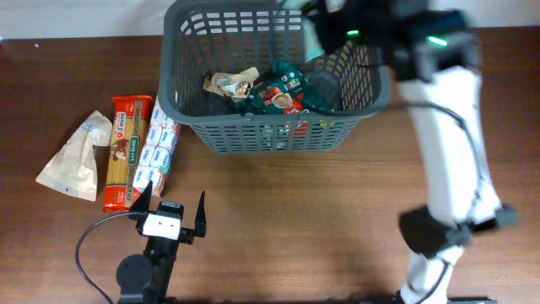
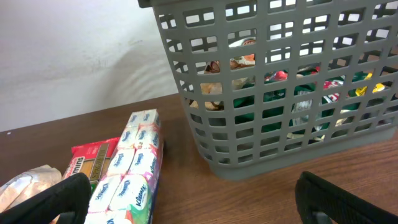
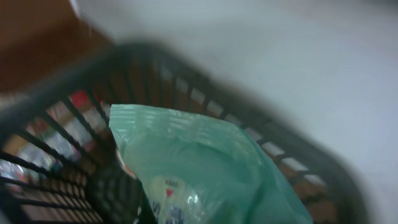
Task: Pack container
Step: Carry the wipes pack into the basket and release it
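My right gripper still holds the pale green packet above the basket's rim, so next it will move slightly outward to over the dark green packets and go down into the basket.
The container (image 1: 278, 135) is a large dark grey lattice basket at the back middle of the table. Inside it lie a crumpled beige wrapper (image 1: 229, 83) and dark green snack packets (image 1: 287, 91). My right gripper (image 1: 325, 25) hovers over the basket's back right corner, shut on a pale green packet (image 1: 312, 35). In the blurred right wrist view this packet (image 3: 205, 162) fills only the lower middle of the frame, with the basket and its rim (image 3: 186, 68) around it, and the fingers are hidden. My left gripper (image 1: 173, 201) is open and empty near the front edge. In its own view it (image 2: 196, 208) faces the basket wall (image 2: 280, 93).
Left of the basket lie a Kleenex tissue pack (image 1: 159, 145), a red spaghetti pack (image 1: 126, 152) and a beige pouch (image 1: 72, 160). The tissues (image 2: 134, 168) and spaghetti (image 2: 93, 162) also show in the left wrist view. The right arm's white body (image 1: 456, 160) stands at the right.
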Available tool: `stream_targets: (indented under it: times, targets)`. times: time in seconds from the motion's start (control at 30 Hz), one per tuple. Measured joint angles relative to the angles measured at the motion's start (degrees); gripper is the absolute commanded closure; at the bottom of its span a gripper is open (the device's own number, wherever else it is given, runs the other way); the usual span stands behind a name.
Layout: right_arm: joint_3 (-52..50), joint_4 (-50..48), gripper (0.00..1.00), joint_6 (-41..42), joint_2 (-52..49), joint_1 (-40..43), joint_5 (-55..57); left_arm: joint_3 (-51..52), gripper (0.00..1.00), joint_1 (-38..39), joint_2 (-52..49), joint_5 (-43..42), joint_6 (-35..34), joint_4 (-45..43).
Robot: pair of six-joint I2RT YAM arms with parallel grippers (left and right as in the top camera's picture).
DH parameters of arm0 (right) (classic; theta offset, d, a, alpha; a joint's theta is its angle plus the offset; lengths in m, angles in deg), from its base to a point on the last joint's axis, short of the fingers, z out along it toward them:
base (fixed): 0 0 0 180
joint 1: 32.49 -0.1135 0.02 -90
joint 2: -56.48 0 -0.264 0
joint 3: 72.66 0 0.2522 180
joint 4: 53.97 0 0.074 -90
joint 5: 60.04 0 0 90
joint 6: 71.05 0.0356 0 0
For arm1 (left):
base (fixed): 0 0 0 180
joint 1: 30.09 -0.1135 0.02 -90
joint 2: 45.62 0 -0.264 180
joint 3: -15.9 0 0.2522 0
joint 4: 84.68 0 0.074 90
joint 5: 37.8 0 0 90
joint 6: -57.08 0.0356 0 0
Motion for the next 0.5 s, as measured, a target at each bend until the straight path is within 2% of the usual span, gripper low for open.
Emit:
stream_targets:
  times: [0.23, 0.4, 0.43, 0.47, 0.5]
  targets:
    - [-3.32, -0.92, 0.96, -0.76, -17.22, -1.01, 0.26, 0.0, 0.01, 0.0, 0.0, 0.0, 0.0, 0.0]
    - [-3.52, -0.92, 0.96, 0.09, -20.55, -1.01, 0.26, 0.0, 0.01, 0.0, 0.0, 0.0, 0.0, 0.0]
    - [-3.52, -0.94, 0.93, 0.17, -20.55, -1.01, 0.26, 0.0, 0.01, 0.0, 0.0, 0.0, 0.0, 0.0]
    - [-3.52, -1.11, 0.75, 0.26, -20.52, -1.01, 0.24, 0.0, 0.01, 0.0, 0.0, 0.0, 0.0, 0.0]
    - [-3.52, -1.38, 0.38, 0.61, -20.52, -1.01, 0.24, 0.0, 0.01, 0.0, 0.0, 0.0, 0.0, 0.0]
